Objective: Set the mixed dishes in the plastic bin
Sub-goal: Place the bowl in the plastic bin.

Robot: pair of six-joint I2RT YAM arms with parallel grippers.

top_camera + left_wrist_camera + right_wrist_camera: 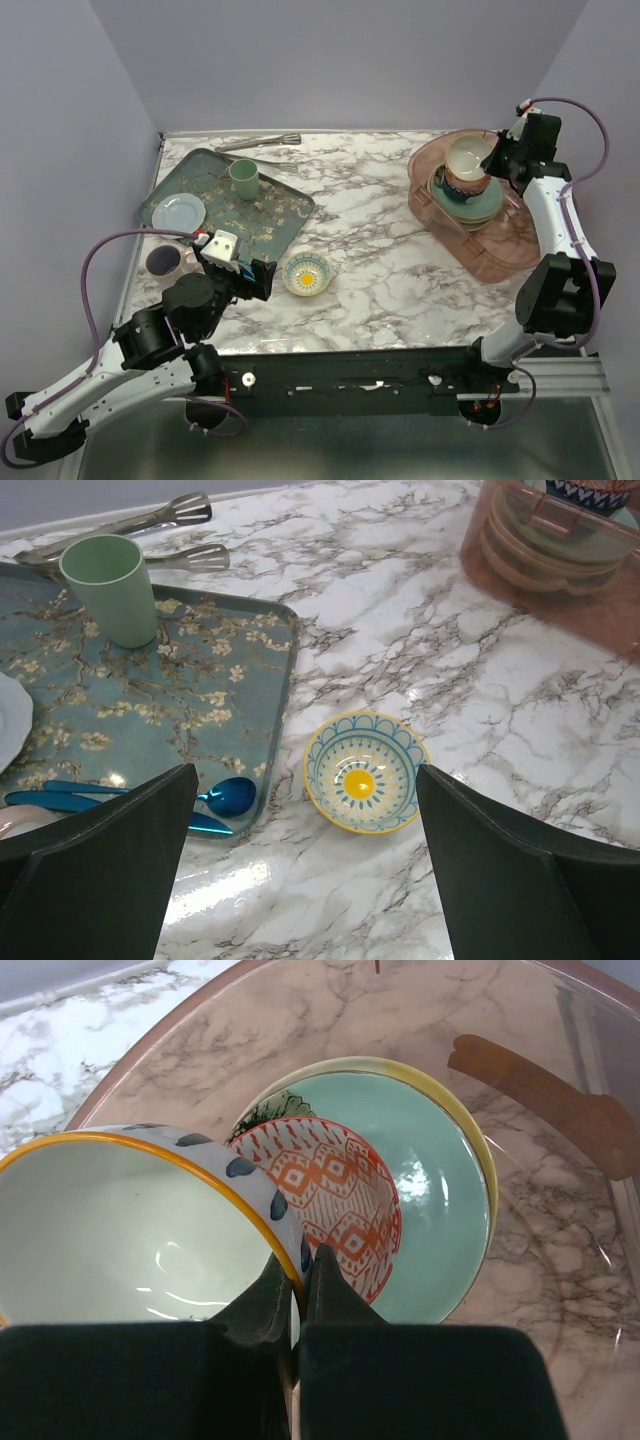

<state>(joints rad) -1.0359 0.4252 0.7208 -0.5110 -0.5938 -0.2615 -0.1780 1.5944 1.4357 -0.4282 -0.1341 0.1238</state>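
I will lower the tilted blue-spotted bowl onto the red-patterned bowl's open top point(466, 186) point(338, 1192), because it faces up below my right gripper. I will let go of the blue-spotted bowl's rim there.
The plastic bin point(500, 255) stands at the back right, and a stack of plates lies in it. A mint green plate point(440, 1190) lies on a yellow-rimmed one point(478, 1140), with a red-patterned bowl point(345, 1210) on top. My right gripper point(300, 1265) is shut on the rim of a blue-spotted bowl point(130, 1230), cream inside, held tilted over that stack point(468, 155). My left gripper point(305, 770) is open fairly high over the table, just short of a small blue-and-yellow bowl point(365, 772) that sits upright on the marble point(306, 274).
A dark-green floral tray point(275, 215) at the left holds a green cup point(243, 178), a pale blue plate point(179, 211) and blue spoons point(225, 795). Metal tongs point(262, 143) lie behind it. A pale mug, dark inside point(163, 261), sits by the table's left edge.
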